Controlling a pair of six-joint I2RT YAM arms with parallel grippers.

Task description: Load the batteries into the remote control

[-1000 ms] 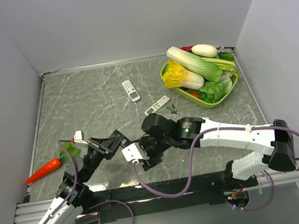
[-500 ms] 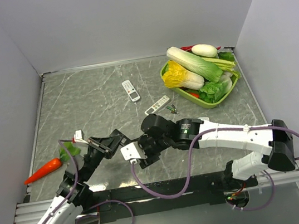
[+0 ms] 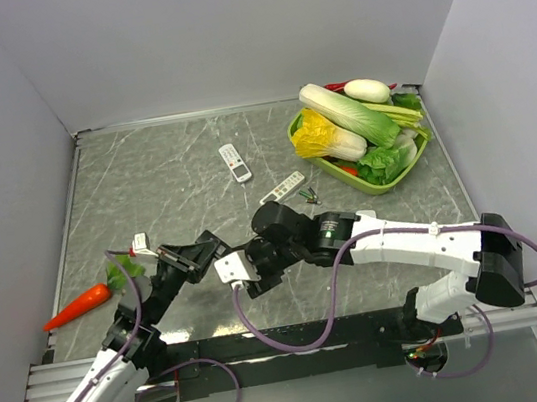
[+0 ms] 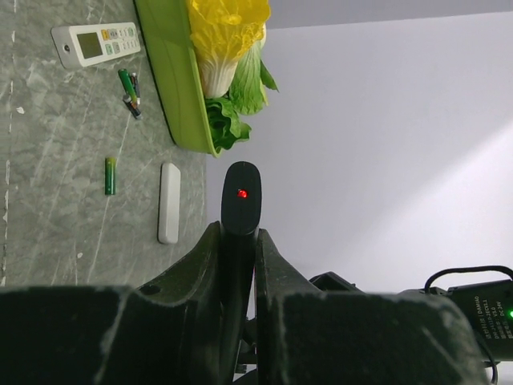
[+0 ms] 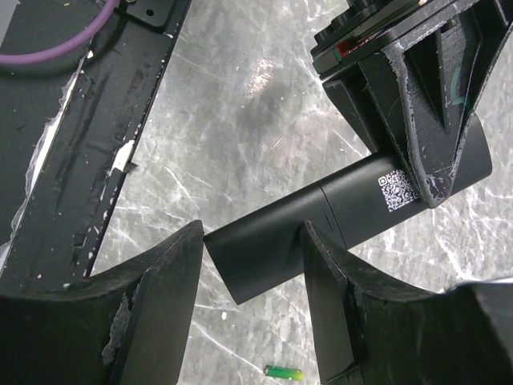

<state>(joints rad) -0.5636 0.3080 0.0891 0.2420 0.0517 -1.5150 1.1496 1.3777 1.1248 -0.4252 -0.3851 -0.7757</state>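
My left gripper turns to point down next, then lowers the black remote control onto the table.
My left gripper is shut on a black remote control, held off the table with its red light lit. In the right wrist view the black remote control sticks out of the left fingers. My right gripper is shut, its jaws on either side of the remote's free end. It sits just right of the left gripper in the top view. One green battery lies alone on the table and also shows under the right gripper. Several more batteries lie beside a white remote.
A green tray of vegetables stands at the back right, its wall near the batteries. A second white remote lies mid-table. A small white bar lies by the lone battery. A carrot lies at the left edge.
My right gripper has moved left, up to the free end of the black remote. The left gripper has held the remote almost still.
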